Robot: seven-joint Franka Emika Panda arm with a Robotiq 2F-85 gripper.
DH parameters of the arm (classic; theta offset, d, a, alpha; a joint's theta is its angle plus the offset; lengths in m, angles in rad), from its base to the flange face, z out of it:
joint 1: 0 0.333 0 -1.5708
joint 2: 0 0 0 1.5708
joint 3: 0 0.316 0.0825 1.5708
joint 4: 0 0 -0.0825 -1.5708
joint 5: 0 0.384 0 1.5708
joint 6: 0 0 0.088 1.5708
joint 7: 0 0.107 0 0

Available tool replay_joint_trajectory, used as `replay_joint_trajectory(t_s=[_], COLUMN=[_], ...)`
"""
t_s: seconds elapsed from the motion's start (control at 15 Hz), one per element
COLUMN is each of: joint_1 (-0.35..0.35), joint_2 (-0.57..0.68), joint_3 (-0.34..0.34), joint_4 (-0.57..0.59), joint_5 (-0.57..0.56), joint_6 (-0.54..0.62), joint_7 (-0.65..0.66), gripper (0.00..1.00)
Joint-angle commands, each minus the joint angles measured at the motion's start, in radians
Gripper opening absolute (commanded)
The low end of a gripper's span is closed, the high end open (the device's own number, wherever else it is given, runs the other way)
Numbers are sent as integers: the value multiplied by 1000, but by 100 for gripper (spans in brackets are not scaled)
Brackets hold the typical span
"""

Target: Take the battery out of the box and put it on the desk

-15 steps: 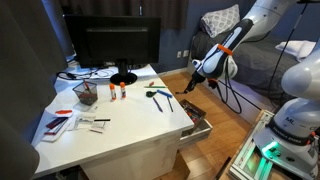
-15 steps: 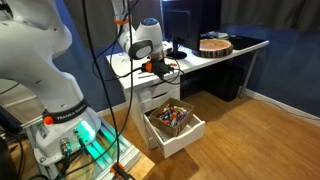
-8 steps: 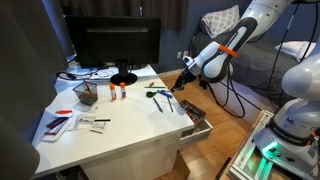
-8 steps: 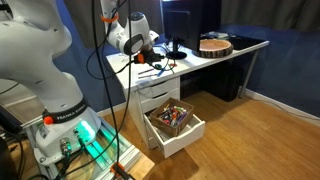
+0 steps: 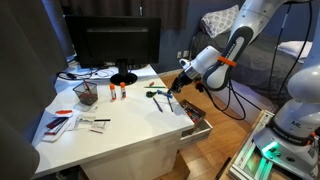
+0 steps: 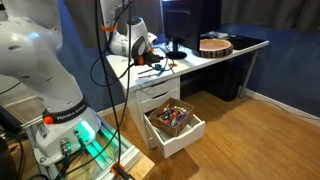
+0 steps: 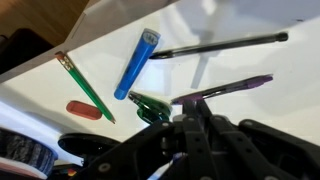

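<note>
Bare white desk shows between the black pen and the purple pen, so my gripper will lower onto that gap (image 7: 175,82) beside the blue marker next and release there.
My gripper (image 5: 172,98) hangs just above the right edge of the white desk (image 5: 120,135), up and to the desk side of the open box (image 5: 198,124). The box sits in a white pull-out drawer, holding several colourful items (image 6: 172,117). In the wrist view the dark fingers (image 7: 192,112) are pressed together over the desk top (image 7: 250,70). They seem to pinch the battery, which is almost wholly hidden between them. The gripper also shows in an exterior view (image 6: 150,62).
Under the gripper lie a blue marker (image 7: 135,62), a green pencil (image 7: 85,85), a red eraser (image 7: 82,108), a black pen (image 7: 220,45), a purple pen (image 7: 225,88) and a green clip (image 7: 150,105). A monitor (image 5: 110,45) and a mesh basket (image 5: 86,94) stand further back.
The gripper has risen from above the open drawer and moved in over the desk's right edge. The drawer has stayed open.
</note>
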Motion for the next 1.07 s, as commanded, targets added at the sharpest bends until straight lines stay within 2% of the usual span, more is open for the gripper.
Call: replay_joint_trajectory(t_s=[0.0,0.2,0.47,0.6,1.0], joint_1=[179,294,399,434,465], joint_2=[21,39,67,77,115], joint_3=[-183,-281,-354,-381,-407], joint_4=[46,72,101,114,142], joint_5=[-44,-24,-4,7,4], joint_6=[57,62,51,48,42], joint_7=[95,126,149,157,182], gripper=[2,2,2,2,2])
